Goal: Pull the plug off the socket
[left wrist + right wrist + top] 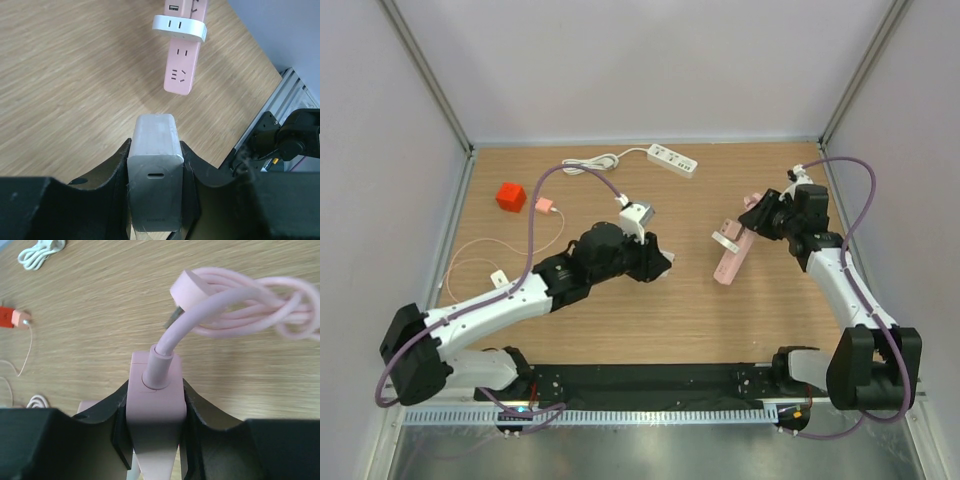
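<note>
I should next move my left gripper left in the top view and down onto the tabletop beside the pink charger, the plug clear of the power strip.
The plug (155,165) is a grey-white charger block, and my left gripper (155,149) is shut on it, fingers pressed to both its sides. It hangs clear of the socket, a pink power strip (182,55) held up ahead above the table, with a gap between them. A white adapter (179,27) sits across the strip. My right gripper (154,390) is shut on the strip's cord end (155,405), where its pink cord (240,305) coils away. From above, the strip (732,262) lies between my left gripper (665,262) and my right gripper (752,222).
A white power strip (672,160) with its coiled cable lies at the back. A red cube (511,197) and a small pink charger (546,206) with a thin cable sit at the left. Grey walls close in the table on three sides.
</note>
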Motion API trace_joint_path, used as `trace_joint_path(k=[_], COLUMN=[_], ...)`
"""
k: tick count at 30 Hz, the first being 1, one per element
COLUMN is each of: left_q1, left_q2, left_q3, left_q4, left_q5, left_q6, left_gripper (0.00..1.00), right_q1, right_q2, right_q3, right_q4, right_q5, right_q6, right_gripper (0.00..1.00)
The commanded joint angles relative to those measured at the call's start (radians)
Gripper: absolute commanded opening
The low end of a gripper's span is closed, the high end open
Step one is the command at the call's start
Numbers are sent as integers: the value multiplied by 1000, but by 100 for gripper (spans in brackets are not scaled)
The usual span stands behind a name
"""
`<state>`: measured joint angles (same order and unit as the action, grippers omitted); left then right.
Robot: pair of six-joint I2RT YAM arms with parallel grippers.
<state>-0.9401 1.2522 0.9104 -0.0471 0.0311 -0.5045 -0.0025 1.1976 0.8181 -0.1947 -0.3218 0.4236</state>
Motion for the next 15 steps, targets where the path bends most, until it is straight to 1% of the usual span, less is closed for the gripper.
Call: trace_joint_path(k=[1, 3, 4, 5, 7, 8, 9, 10, 11, 13, 14, 15], left_q1=[24, 58, 119, 154, 255, 361, 406, 444, 521, 595, 660, 699], left_q2=[-66, -86, -91, -105, -117, -122, -123, -122, -117, -91, -80, -68], left_q3=[-5, -5, -7, -14, -47, -56, -65, -76, -77, -87, -88, -91], left_q4=[1, -42, -52, -59, -53, -47, -33, -31, -33, -31, -28, -11], left_q5=[-45, -59, -54, -40, 41, 64, 84, 96, 92, 72, 70, 69], left_q6=[72, 60, 51, 38, -24, -44, -64, -84, -94, -112, -135, -143], left_gripper=[0, 0, 0, 0, 0, 0, 0, 0, 0, 0, 0, 0], right_q1=[-27, -37, -56, -65, -88, -99, -100, -103, -109, -117, -122, -126], right_q2=[-33, -39, -43, -44, -44, -41, -38, -35, -32, -32, -33, -35], right_q3=[18, 15, 1, -10, -39, -43, -45, -42, -40, -42, -43, -43], right_q4=[126, 144, 156, 176, 247, 268, 274, 279, 281, 290, 291, 296], right_q5=[-14, -78, -121, -240, -357, -414, -452, -470, -490, -507, -513, -519], right_q6=[-16, -23, -34, -42, -48, -42, -40, -42, -45, -39, -39, -37], right_gripper=[1, 1, 1, 1, 1, 1, 1, 1, 1, 1, 1, 1])
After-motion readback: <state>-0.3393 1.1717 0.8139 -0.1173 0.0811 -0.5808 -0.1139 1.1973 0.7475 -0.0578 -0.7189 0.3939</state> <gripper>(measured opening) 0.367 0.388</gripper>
